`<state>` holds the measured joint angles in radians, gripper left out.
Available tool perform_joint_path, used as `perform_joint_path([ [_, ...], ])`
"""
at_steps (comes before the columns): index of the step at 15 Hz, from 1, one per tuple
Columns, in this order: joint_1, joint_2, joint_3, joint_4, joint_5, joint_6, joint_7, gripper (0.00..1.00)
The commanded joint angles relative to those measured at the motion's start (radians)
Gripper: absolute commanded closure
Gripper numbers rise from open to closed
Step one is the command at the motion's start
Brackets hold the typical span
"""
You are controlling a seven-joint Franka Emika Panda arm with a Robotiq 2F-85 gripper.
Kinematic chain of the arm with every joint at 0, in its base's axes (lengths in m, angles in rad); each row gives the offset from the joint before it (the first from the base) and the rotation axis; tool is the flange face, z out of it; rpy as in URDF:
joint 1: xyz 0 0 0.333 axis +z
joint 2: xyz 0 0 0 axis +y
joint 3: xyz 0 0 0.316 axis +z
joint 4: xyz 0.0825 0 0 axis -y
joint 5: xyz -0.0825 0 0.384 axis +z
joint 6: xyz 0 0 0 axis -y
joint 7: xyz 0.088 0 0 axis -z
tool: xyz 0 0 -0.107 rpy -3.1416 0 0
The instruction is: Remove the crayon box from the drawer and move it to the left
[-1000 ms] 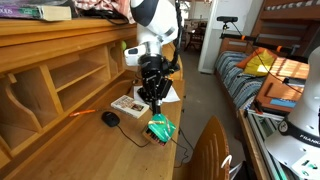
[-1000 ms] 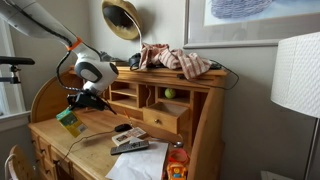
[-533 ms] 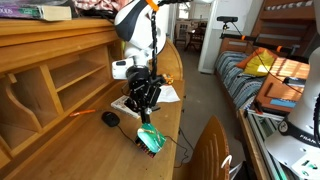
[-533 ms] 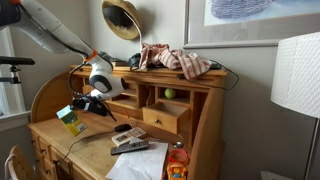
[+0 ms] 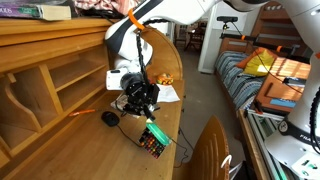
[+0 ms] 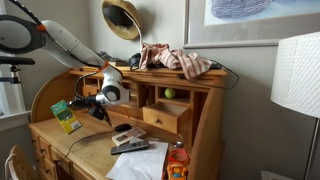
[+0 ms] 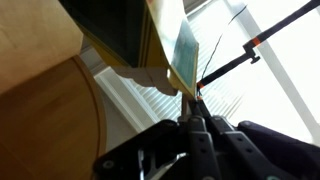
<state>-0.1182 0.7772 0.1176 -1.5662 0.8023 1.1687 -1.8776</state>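
The crayon box is still hanging tilted, so the gripper next needs to turn to point downward, go down toward the bare desk top by the cable and let go of the edge of the crayon box.
The green and yellow crayon box (image 5: pixel 154 139) hangs tilted from my gripper (image 5: pixel 146 118), low over the desk top near its front edge. It also shows in an exterior view (image 6: pixel 66 116), left of the gripper (image 6: pixel 84 107). In the wrist view the gripper (image 7: pixel 194 98) is shut on the edge of the crayon box (image 7: pixel 150 35). The box hangs clear of the desk. The pale wooden drawer (image 6: pixel 165 118) stands pulled out of the organiser, well to the right of the box.
A black remote (image 6: pixel 125 128) and a white-and-red booklet (image 6: pixel 131 144) lie on the desk (image 6: pixel 60 150). A black mouse (image 5: pixel 110 118) and the booklet (image 5: pixel 127 104) lie near the arm. A chair back (image 5: pixel 208 150) stands by the desk edge. A lamp (image 6: pixel 296 75) stands at the right.
The arm has tipped the crayon box, keeping it at nearly the same spot over the desk. The gripper has stayed shut on it.
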Motion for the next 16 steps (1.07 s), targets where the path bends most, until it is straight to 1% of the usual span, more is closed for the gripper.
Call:
perform_joint_path([
  [1, 0.006, 0.077, 0.012, 0.102, 0.013, -0.121, 0.035, 1.00],
  [2, 0.016, 0.068, 0.003, 0.093, 0.008, -0.109, 0.051, 1.00],
  [3, 0.031, 0.051, -0.009, 0.075, -0.002, -0.071, 0.072, 1.00],
  [5, 0.039, 0.051, -0.018, 0.073, -0.008, -0.057, 0.119, 1.00],
  [7, 0.060, 0.036, -0.035, 0.059, -0.031, -0.001, 0.179, 1.00],
  [9, 0.080, 0.003, -0.051, 0.013, -0.054, 0.089, 0.222, 1.00],
  [13, 0.102, -0.077, -0.063, -0.104, -0.103, 0.304, 0.254, 1.00],
  [16, 0.105, -0.167, -0.054, -0.239, -0.079, 0.472, 0.254, 1.00],
])
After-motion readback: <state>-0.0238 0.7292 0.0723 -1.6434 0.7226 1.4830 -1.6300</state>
